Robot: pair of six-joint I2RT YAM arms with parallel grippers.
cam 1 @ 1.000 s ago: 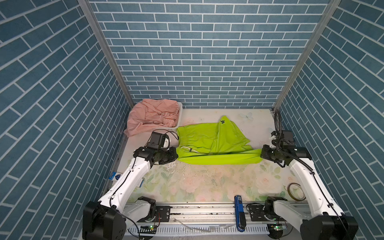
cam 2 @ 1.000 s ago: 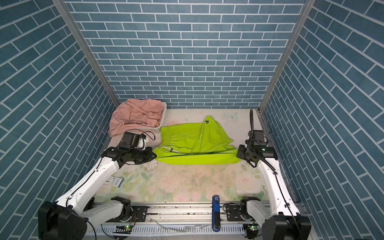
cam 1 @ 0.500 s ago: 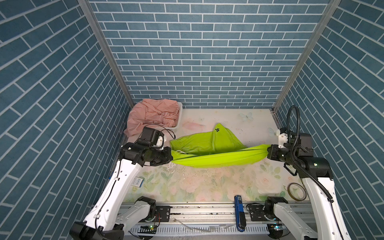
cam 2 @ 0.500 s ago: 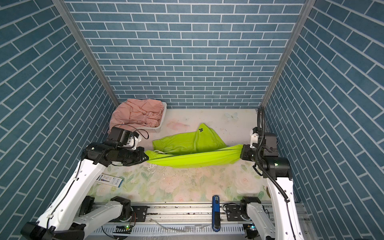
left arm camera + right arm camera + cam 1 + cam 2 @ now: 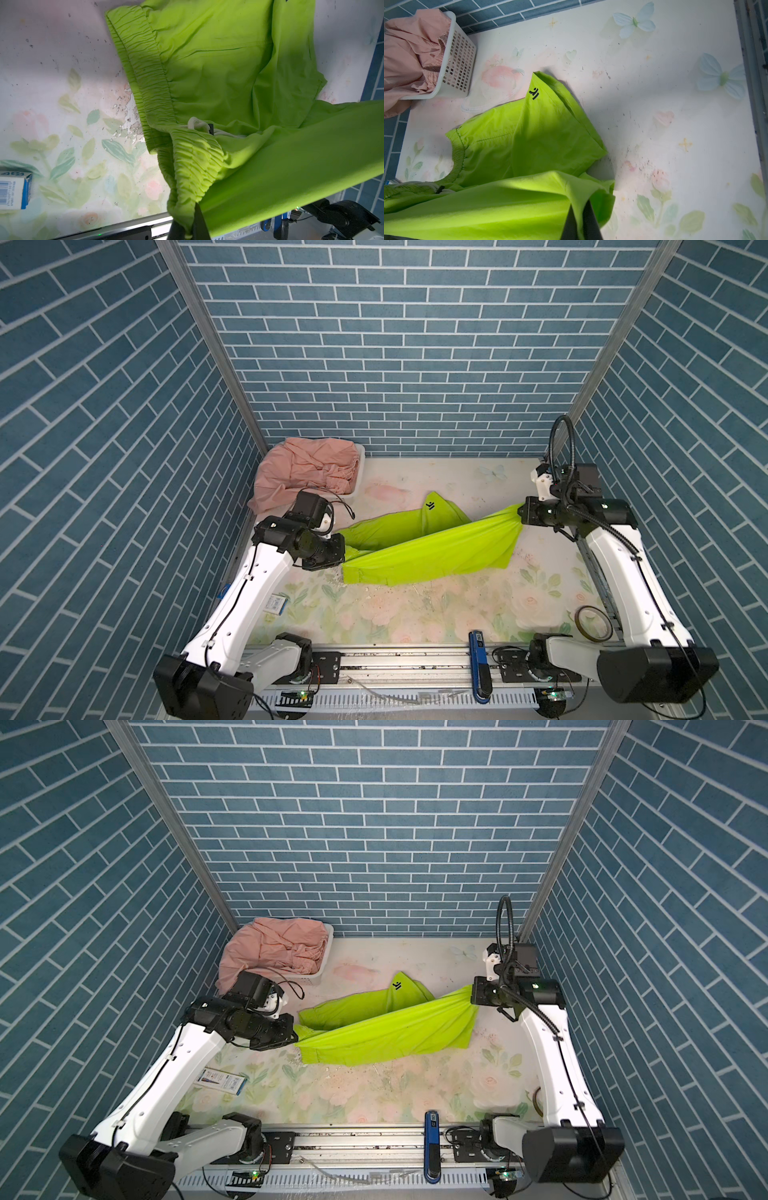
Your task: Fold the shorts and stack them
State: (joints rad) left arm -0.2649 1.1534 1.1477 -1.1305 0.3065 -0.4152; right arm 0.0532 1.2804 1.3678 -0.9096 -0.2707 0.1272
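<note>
My right gripper carries the leg hem outward and down next and releases it over the uncovered logo half, below and outward of that gripper.
The lime-green shorts [image 5: 432, 549] [image 5: 390, 1029] hang stretched between my two grippers above the floral table, in both top views. My left gripper [image 5: 343, 558] [image 5: 188, 232] is shut on the gathered waistband [image 5: 193, 164] at the left. My right gripper [image 5: 520, 514] [image 5: 580, 228] is shut on a leg hem at the right, held higher. The far half with the black logo [image 5: 534, 93] still rests on the table. The salmon-pink shorts [image 5: 307, 472] [image 5: 409, 54] lie bunched in the white basket [image 5: 458, 60] at the back left.
A small blue-and-white box [image 5: 276, 603] [image 5: 14, 190] lies near the table's left edge. A tape ring [image 5: 590, 617] sits at the front right. A blue tool [image 5: 480, 668] stands on the front rail. Blue brick walls close in three sides.
Both grippers have lifted the near edge of the lime-green shorts off the table and pulled it taut; the right gripper has risen and moved back, the left arm has swung up.
</note>
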